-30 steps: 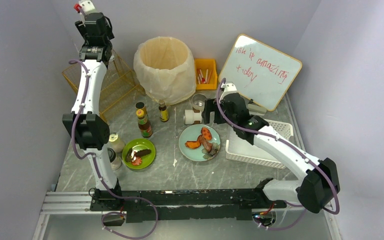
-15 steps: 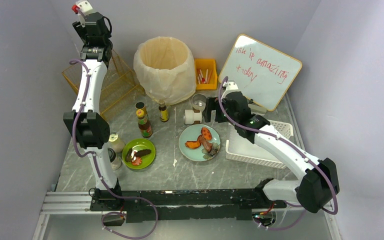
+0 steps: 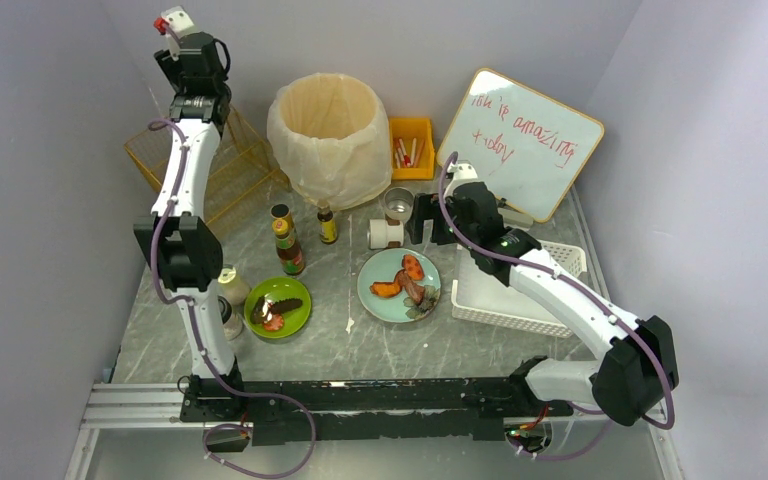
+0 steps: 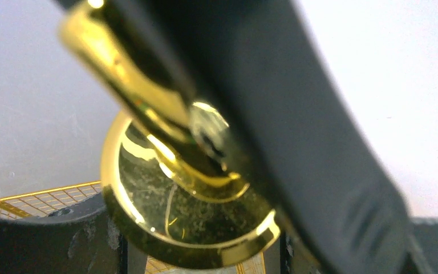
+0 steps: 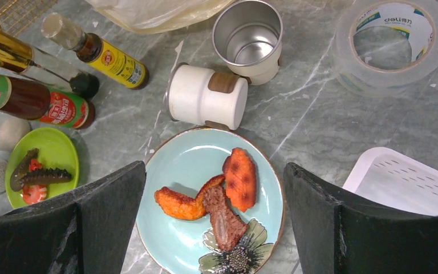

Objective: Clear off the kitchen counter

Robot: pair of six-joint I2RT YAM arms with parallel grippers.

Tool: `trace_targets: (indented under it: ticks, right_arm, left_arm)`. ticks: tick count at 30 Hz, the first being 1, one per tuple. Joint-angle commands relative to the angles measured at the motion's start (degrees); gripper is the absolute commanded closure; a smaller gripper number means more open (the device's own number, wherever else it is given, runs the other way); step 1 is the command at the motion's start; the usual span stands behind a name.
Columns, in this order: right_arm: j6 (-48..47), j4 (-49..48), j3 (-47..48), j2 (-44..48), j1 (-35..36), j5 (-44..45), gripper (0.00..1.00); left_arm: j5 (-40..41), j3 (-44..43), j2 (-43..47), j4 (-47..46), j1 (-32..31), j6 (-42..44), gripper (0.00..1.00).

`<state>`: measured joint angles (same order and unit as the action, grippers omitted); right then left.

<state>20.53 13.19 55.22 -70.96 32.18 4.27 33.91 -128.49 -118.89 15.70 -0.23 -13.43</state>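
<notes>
The left gripper will next move down toward the open inside of the gold wire basket and let go of the gold-topped glass container (image 4: 165,194) there, because the container is still hanging high above the basket.
The kitchen counter (image 3: 360,345) is grey marble. My left gripper (image 4: 199,228) is raised high at the back left, above a gold wire basket (image 3: 215,160). It is shut on a glass container with a shiny gold round top (image 4: 165,194) whose neck runs up and to the left. My right gripper (image 5: 214,222) hangs open over a light blue plate (image 5: 177,165) of fried pieces, with nothing between its fingers. Beyond the plate a white cup (image 5: 205,97) lies on its side next to an upright metal cup (image 5: 248,37).
A green plate (image 3: 278,307) of food, sauce bottles (image 3: 288,245) and two shakers (image 3: 230,285) stand at the left. A bag-lined bin (image 3: 328,125), yellow box (image 3: 411,148) and whiteboard (image 3: 520,140) line the back. A white slatted basket (image 3: 520,290) and tape roll (image 5: 393,43) are right.
The left wrist has shifted slightly to the right while staying raised with the gold-topped glass container. The right arm has not moved.
</notes>
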Motion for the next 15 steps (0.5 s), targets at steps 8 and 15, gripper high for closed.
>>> trace_targets:
  ticks: [8,15]
  right_arm:
    - [-0.4,-3.1,0.3,-0.1,-0.9,-0.8,0.06]
    - [-0.4,-3.2,-0.1,0.1,-1.2,-0.7,0.06]
  left_arm:
    - [-1.7,-2.6,-1.9,-6.8,2.5,-2.4,0.95]
    - [-3.6,-1.5,-4.1,-7.1,2.9,-2.4,0.95]
